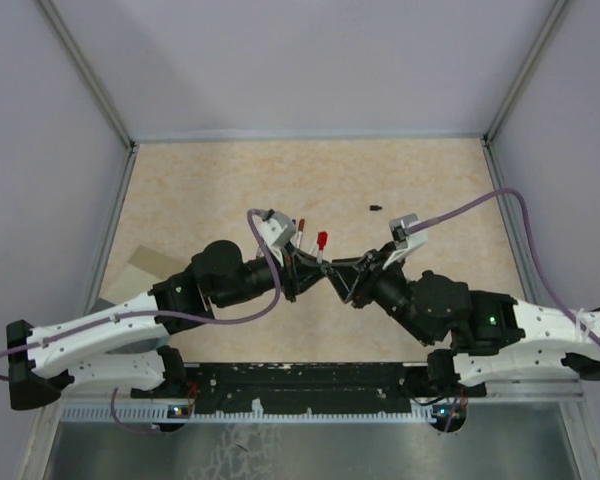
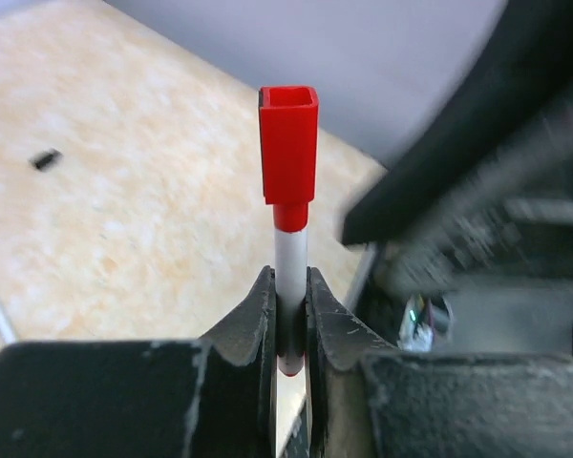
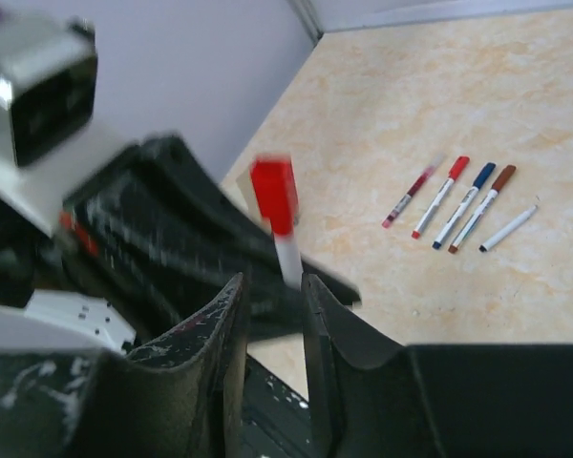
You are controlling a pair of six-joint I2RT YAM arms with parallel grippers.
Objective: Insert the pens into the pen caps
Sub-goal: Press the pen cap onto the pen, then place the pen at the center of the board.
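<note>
The red cap is seated, so next I need to move my left gripper down and to the left in the top view, carry the pen to the bare tabletop beside the pen row and release it there.
My left gripper (image 2: 288,279) is shut on the white barrel of a pen (image 2: 290,250) that stands upright, with a red pen cap (image 2: 288,143) seated on its top end. From above, this red cap (image 1: 322,240) shows between the two wrists at the table's middle. My right gripper (image 3: 272,284) is open just beside the pen (image 3: 288,260), and nothing lies between its fingers. Several more pens (image 3: 458,202) lie side by side on the table, with red, blue and dark-red caps. A small black pen cap (image 1: 376,208) lies loose farther back.
The beige tabletop (image 1: 420,170) is bounded by grey walls at the back and both sides. Purple cables (image 1: 480,205) loop off both wrists. A black rail (image 1: 300,378) runs along the near edge between the arm bases.
</note>
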